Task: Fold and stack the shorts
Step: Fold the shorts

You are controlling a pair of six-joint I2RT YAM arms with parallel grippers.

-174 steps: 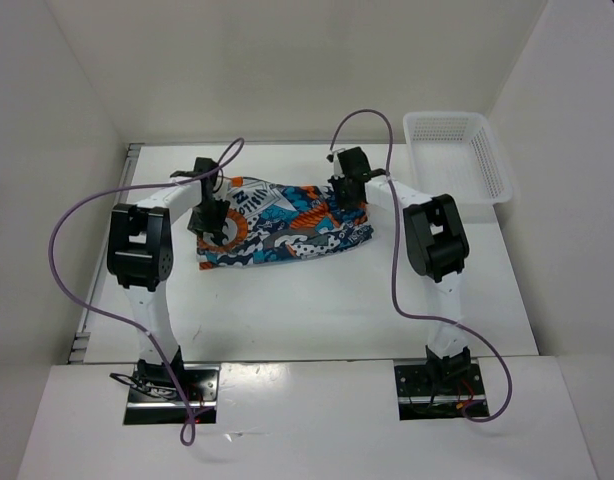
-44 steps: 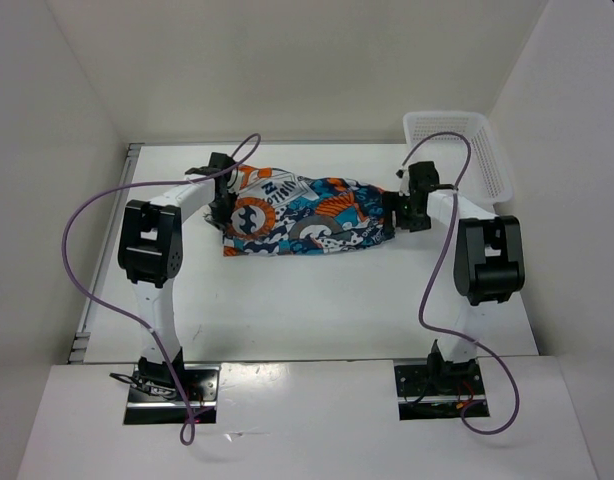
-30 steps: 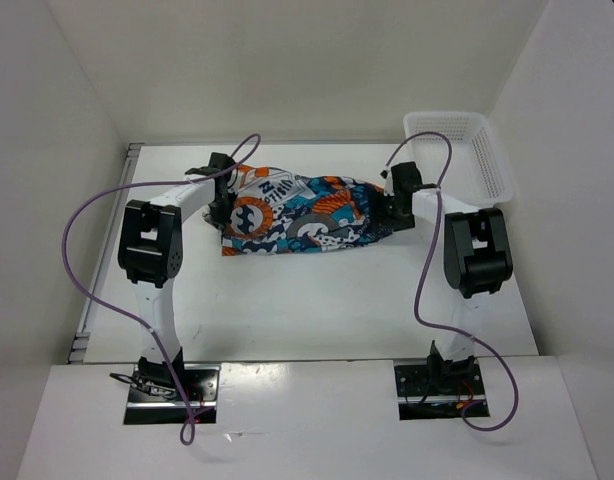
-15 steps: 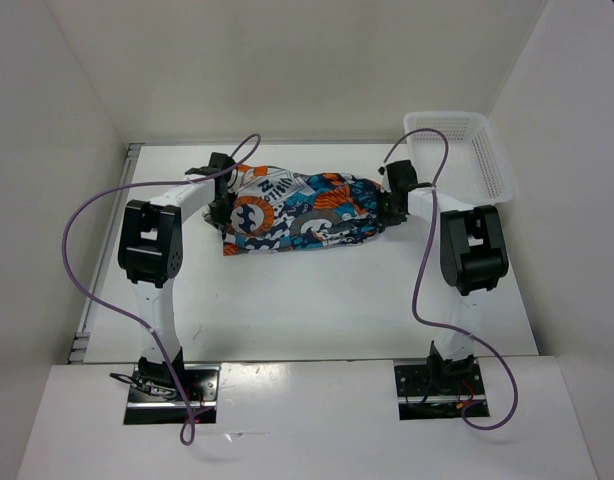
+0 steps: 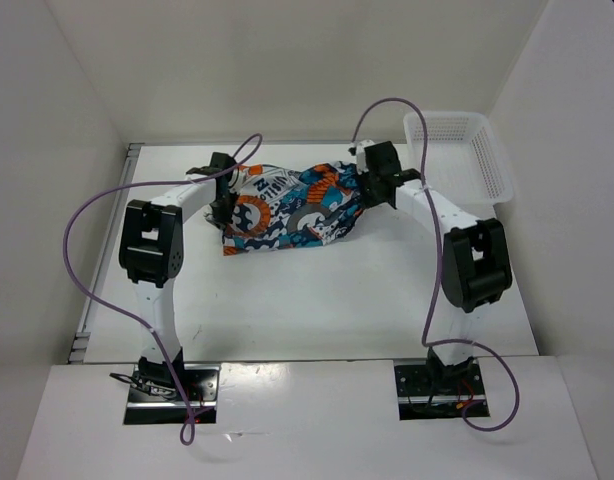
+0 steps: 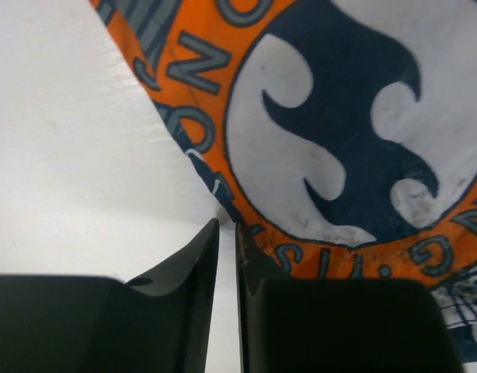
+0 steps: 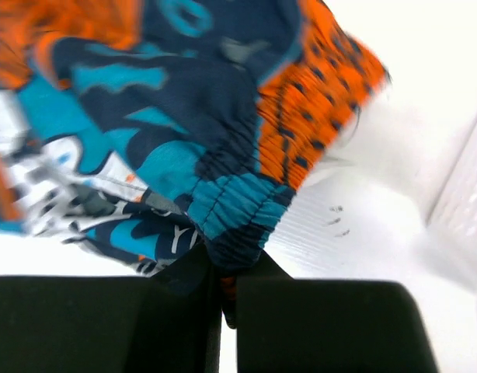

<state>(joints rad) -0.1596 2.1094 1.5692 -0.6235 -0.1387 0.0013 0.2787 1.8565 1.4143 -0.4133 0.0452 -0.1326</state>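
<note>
My right gripper moves to the left in the top view next. It releases the waistband over the shorts' orange hem end (image 5: 247,214), which lies flat by my left gripper.
The patchwork shorts (image 5: 287,205) lie on the white table, their right end bunched and lifted. My right gripper (image 5: 372,185) is shut on that end; in the right wrist view the gathered teal and dark waistband (image 7: 238,210) is pinched between the fingers of the right gripper (image 7: 223,268). My left gripper (image 5: 222,205) sits at the shorts' left edge. In the left wrist view the left gripper (image 6: 225,225) has its fingers almost together with only bare table in the thin gap. The orange hem of the shorts (image 6: 339,140) lies just past the tips.
A white plastic mesh basket (image 5: 457,155) stands at the back right, close to my right arm; its blurred side shows in the right wrist view (image 7: 464,186). White walls enclose the table on three sides. Purple cables loop over both arms.
My right gripper has come in from the right, closed on the shorts' right end, and carried it left and toward the back, bunching the fabric. The left arm has moved a little, and its gripper has nearly closed.
</note>
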